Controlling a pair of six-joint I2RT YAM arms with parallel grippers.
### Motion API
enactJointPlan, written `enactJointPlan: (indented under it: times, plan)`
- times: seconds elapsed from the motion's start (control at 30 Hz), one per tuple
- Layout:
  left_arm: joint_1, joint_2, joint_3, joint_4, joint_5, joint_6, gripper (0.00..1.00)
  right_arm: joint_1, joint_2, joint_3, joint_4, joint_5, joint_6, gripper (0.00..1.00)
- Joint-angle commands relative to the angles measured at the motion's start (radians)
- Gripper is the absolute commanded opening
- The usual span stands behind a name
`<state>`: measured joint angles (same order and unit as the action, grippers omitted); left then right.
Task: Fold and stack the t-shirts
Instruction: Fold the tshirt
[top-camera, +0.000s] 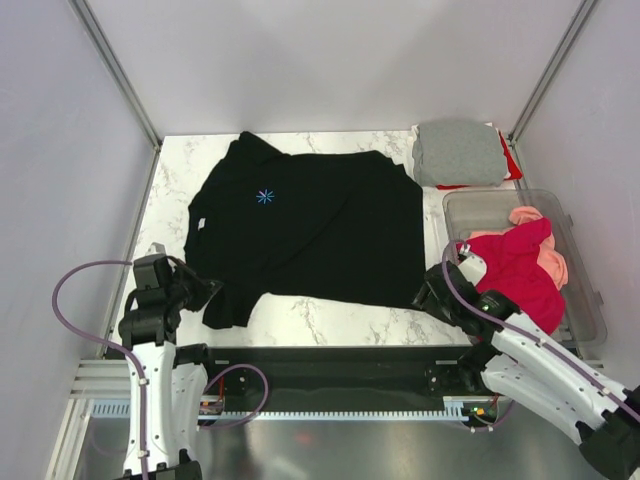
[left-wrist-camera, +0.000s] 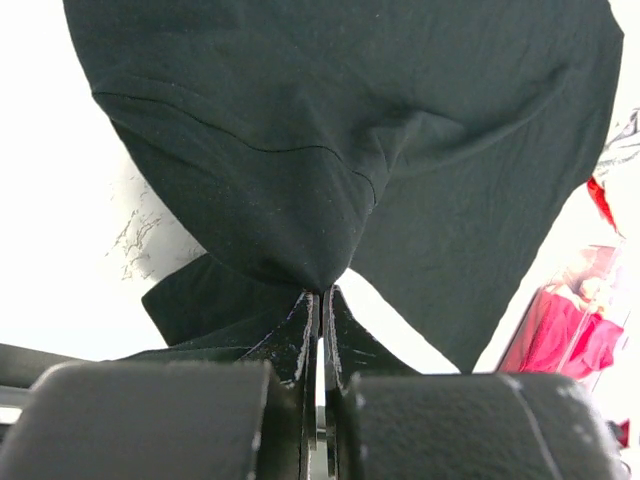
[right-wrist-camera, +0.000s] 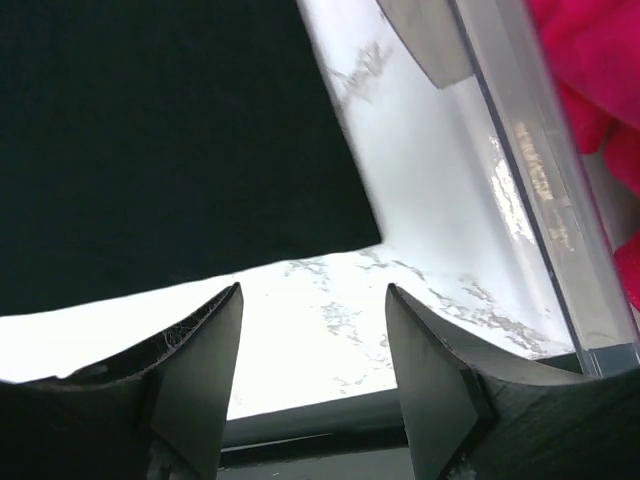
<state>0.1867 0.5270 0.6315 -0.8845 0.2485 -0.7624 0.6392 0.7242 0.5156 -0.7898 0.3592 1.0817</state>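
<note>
My right gripper moves down and outward next, onto the edge of the black shirt's near corner by the tub (right-wrist-camera: 366, 228), which lies flat just beyond my open fingers.
The large black t-shirt (top-camera: 320, 230) with a blue starburst logo (top-camera: 265, 196) lies spread on the marble table. My left gripper (top-camera: 205, 290) is shut on the black shirt's near-left sleeve; the left wrist view shows cloth (left-wrist-camera: 330, 160) pinched at the fingertips (left-wrist-camera: 322, 292). My right gripper (top-camera: 428, 297) is open and empty just off the shirt's near-right corner (right-wrist-camera: 340, 225), above bare marble. A folded grey t-shirt (top-camera: 458, 152) lies at the back right on something red. Crimson (top-camera: 520, 270) and salmon-pink (top-camera: 548, 262) shirts sit in the tub.
A clear plastic tub (top-camera: 585, 290) stands along the right edge; its wall (right-wrist-camera: 520, 150) is close to the right gripper. A black rail runs along the table's near edge (top-camera: 330, 360). Grey walls enclose the table on three sides.
</note>
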Motion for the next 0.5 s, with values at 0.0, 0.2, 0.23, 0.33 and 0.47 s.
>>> enactJointPlan:
  times: [0.0, 0.2, 0.23, 0.33, 0.47]
  plan:
    - [0.002, -0.016, 0.007, 0.027, 0.034, -0.032, 0.03, 0.004, 0.046, -0.014, 0.092, 0.010, -0.023, 0.67]
    - [0.002, -0.016, 0.004, 0.041, 0.034, -0.037, 0.03, 0.004, 0.210, -0.083, 0.207, 0.018, -0.013, 0.64]
    - [0.002, -0.016, 0.004, 0.042, 0.034, -0.037, 0.03, 0.002, 0.230, -0.094, 0.227, 0.014, -0.009, 0.63]
    - [0.000, -0.016, 0.005, 0.045, 0.034, -0.034, 0.03, 0.007, 0.267, -0.103, 0.242, 0.038, -0.009, 0.57]
    - [0.002, -0.015, 0.007, 0.045, 0.031, -0.032, 0.03, -0.001, 0.277, -0.098, 0.245, 0.073, -0.022, 0.52]
